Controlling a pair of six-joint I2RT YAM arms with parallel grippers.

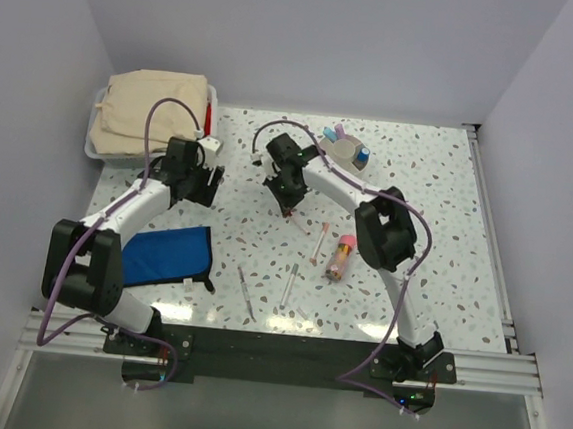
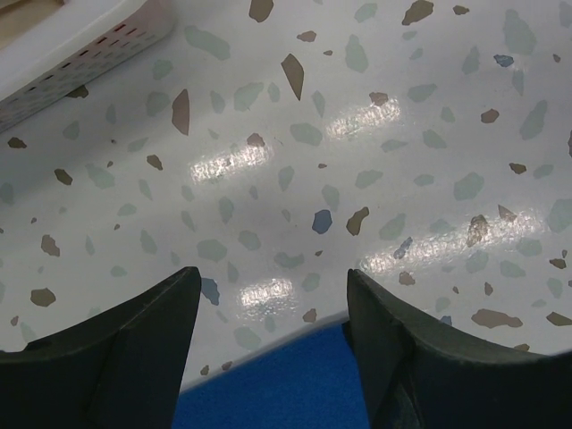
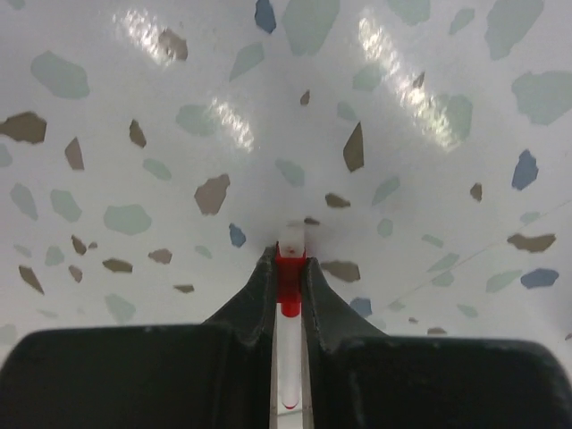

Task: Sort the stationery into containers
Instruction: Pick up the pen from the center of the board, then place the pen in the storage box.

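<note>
Capped sticks already stand in the round white cup (image 1: 345,150). My right gripper next needs to lift the slim red-tipped pen outward over that cup, then lower the pen.
My right gripper (image 1: 288,208) is shut on a slim red-tipped pen (image 3: 290,268), held nearly flat by its red end just above or on the speckled table; in the right wrist view the gripper (image 3: 289,256) has both jaws pressed on the pen. My left gripper (image 1: 205,183) is open and empty over bare table, as the left wrist view (image 2: 273,279) shows. The round white cup (image 1: 346,150) at the back holds blue-capped sticks. The white bin (image 1: 214,96) is at the back left. A pink-tipped pen (image 1: 319,242), a pink-red tube (image 1: 340,257) and two silver pens (image 1: 247,292) (image 1: 288,284) lie on the table.
A folded beige cloth (image 1: 147,112) fills the bin, with a red item (image 1: 209,118) along its right side. A flat blue pouch (image 1: 167,255) lies front left; it also shows in the left wrist view (image 2: 286,384). The bin's slotted wall (image 2: 85,55) is near my left gripper.
</note>
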